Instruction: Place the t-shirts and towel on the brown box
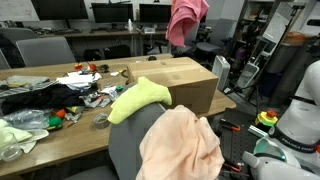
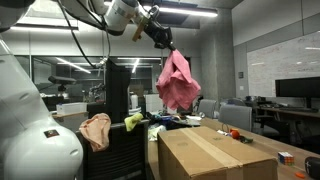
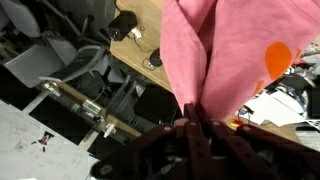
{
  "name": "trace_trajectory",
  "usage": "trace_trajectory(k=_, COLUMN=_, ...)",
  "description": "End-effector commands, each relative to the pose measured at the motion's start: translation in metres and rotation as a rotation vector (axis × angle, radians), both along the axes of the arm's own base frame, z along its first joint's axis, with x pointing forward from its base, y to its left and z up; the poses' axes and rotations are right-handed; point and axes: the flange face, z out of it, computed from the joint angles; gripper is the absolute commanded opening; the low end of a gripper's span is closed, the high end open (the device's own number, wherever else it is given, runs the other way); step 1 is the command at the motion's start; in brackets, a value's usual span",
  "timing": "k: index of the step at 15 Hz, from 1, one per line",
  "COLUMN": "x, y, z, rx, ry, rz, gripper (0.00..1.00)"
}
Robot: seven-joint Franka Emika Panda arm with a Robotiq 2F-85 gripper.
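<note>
I next need to move my gripper sideways and slightly outward, still high, until the hanging pink t-shirt is over the middle of the brown box's top [image 2: 215, 148], which is below my gripper and farther to the side, and release.
My gripper [image 2: 163, 40] is shut on a pink t-shirt [image 2: 177, 82] and holds it high in the air, the cloth hanging down. In an exterior view the pink t-shirt [image 1: 186, 20] hangs above the far end of the brown box [image 1: 180, 82]. The brown box [image 2: 215, 155] is a large closed carton on the wooden table. In the wrist view the fingers [image 3: 192, 122] pinch the pink t-shirt [image 3: 232, 50]. A yellow-green cloth [image 1: 137, 98] and a peach cloth [image 1: 180, 145] are draped over the grey chair back [image 1: 125, 148].
The wooden table [image 1: 60, 140] holds clutter: dark clothing [image 1: 35, 98], papers, small toys and plastic wrap [image 1: 15, 135]. Monitors [image 1: 110, 13] and office chairs stand behind. In an exterior view, the peach cloth [image 2: 96, 130] hangs on the chair beside the box.
</note>
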Motion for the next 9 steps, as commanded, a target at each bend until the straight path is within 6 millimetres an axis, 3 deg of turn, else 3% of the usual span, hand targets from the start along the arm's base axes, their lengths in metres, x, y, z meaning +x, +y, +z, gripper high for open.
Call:
trace_trajectory(k=1, x=0.033, y=-0.026, z=0.005, rx=-0.016, ry=0.034, rz=-0.089, gripper=0.01)
trace_trajectory(k=9, x=0.081, y=-0.075, z=-0.013, rx=-0.094, ry=0.048, rz=-0.305, gripper=0.01)
